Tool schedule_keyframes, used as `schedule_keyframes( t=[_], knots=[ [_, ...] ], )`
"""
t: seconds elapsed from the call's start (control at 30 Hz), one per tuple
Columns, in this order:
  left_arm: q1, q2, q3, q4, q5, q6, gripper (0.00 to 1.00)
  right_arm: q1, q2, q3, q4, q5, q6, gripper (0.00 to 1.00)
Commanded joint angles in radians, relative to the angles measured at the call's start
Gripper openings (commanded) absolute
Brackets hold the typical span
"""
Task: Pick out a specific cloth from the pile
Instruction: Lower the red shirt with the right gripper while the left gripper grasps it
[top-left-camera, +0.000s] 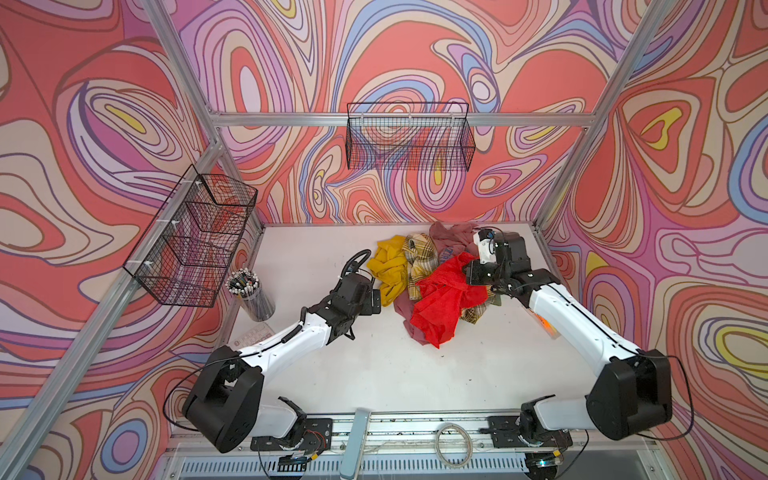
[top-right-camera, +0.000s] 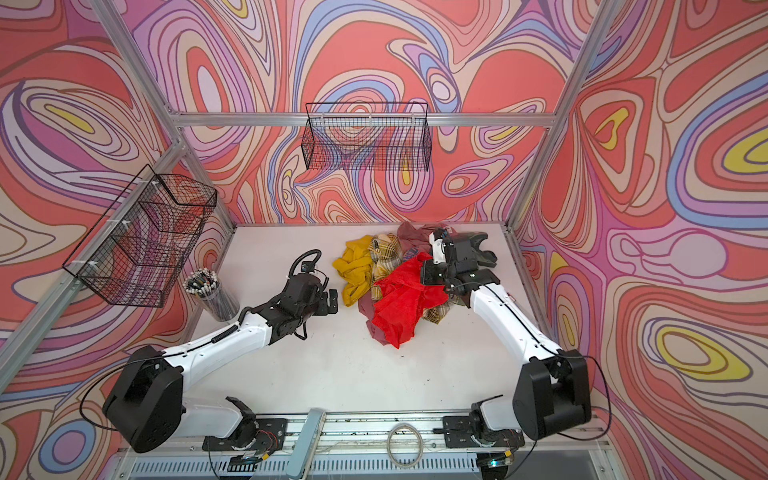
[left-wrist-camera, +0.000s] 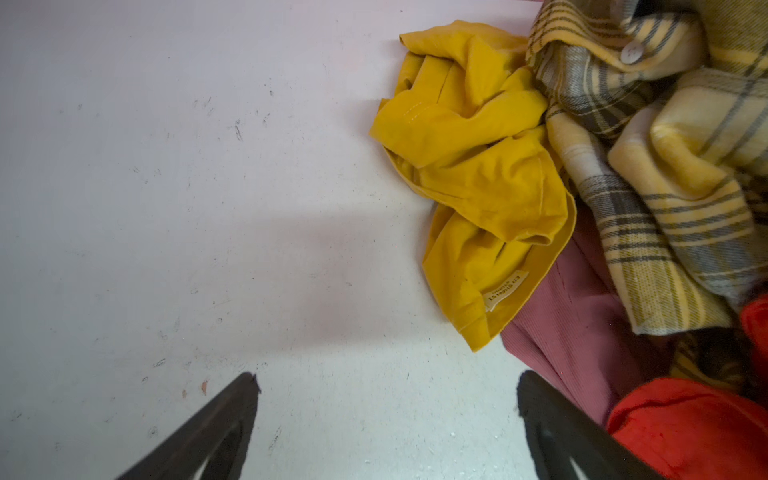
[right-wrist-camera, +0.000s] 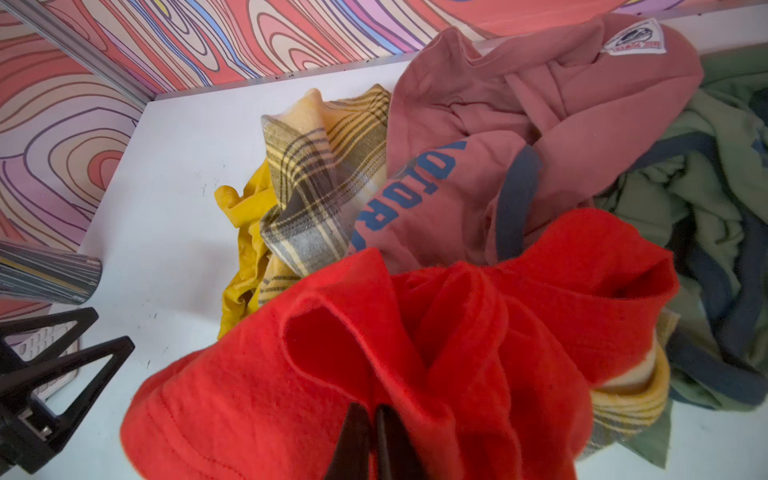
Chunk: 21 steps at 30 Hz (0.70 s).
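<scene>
The robot's right gripper will next move down and slightly back onto the bunched red cloth (top-left-camera: 461, 294) to let go of the fold, since that heap is just below the gripper.
The cloth (top-left-camera: 438, 309) is plain bright red and lies bunched on the near side of the pile (top-left-camera: 417, 259), draping onto the white table (top-left-camera: 374, 374). My right gripper (right-wrist-camera: 372, 409) is shut on a fold of the cloth (right-wrist-camera: 270, 395); in both top views its jaws are buried in the red fabric (top-right-camera: 399, 307). The pile holds a mustard yellow garment (top-left-camera: 388, 268), a yellow plaid shirt (right-wrist-camera: 320, 174), a dusty pink shirt with blue lettering (right-wrist-camera: 478, 137) and an olive green one (right-wrist-camera: 706, 199). My left gripper (top-left-camera: 376, 301) stands open over bare table (left-wrist-camera: 386, 378), left of the pile, holding nothing.
A clear cup of pens (top-left-camera: 249, 291) and a small keypad (top-left-camera: 257, 334) stand at the table's left edge. A black wire basket (top-left-camera: 195, 237) hangs on the left frame and another (top-left-camera: 409, 137) on the back rail. Patterned walls close in on three sides.
</scene>
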Motion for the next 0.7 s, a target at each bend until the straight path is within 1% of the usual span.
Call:
schedule_keyframes(
  t=[0.0,0.07,0.13,0.17,0.27,0.3,0.33,0.4,0.43,0.5,0.57,0.6,0.67],
  knots=[
    [-0.017,-0.007,0.032,-0.036,-0.013,0.028,1.0,0.007,-0.043,-0.072,-0.056,0.046,0.018,0.0],
    [-0.053,-0.006,0.05,-0.023,-0.012,0.081,1.0,0.007,-0.025,-0.087,-0.078,0.023,0.028,0.0],
    [-0.1,0.002,0.069,-0.005,-0.009,0.138,1.0,0.007,-0.002,-0.101,-0.076,0.003,0.042,0.06],
    [-0.123,0.007,0.078,0.005,0.009,0.166,1.0,0.009,0.002,-0.107,-0.064,0.002,0.05,0.08],
    [-0.18,0.036,0.119,0.015,0.094,0.226,1.0,0.007,0.001,-0.123,0.0,0.004,0.081,0.1],
    [-0.201,0.052,0.138,0.01,0.117,0.247,1.0,0.006,0.002,-0.119,0.015,0.003,0.088,0.14],
    [-0.217,0.068,0.156,0.002,0.135,0.265,1.0,0.006,0.006,-0.114,0.024,0.002,0.096,0.21],
    [-0.258,0.111,0.21,-0.026,0.17,0.308,1.0,0.006,0.022,-0.094,0.036,-0.002,0.109,0.26],
    [-0.277,0.134,0.236,-0.042,0.175,0.323,1.0,0.006,0.029,-0.086,0.04,-0.004,0.114,0.3],
    [-0.312,0.191,0.298,-0.08,0.204,0.345,0.98,0.006,0.038,-0.068,0.053,-0.017,0.128,0.41],
    [-0.33,0.237,0.345,-0.103,0.216,0.35,0.96,0.006,0.037,-0.058,0.068,-0.02,0.141,0.47],
    [-0.335,0.255,0.36,-0.104,0.223,0.347,0.95,0.006,0.034,-0.053,0.073,-0.022,0.147,0.54],
    [-0.337,0.28,0.38,-0.094,0.247,0.339,0.94,0.006,0.027,-0.044,0.076,-0.018,0.152,0.64]
  ],
)
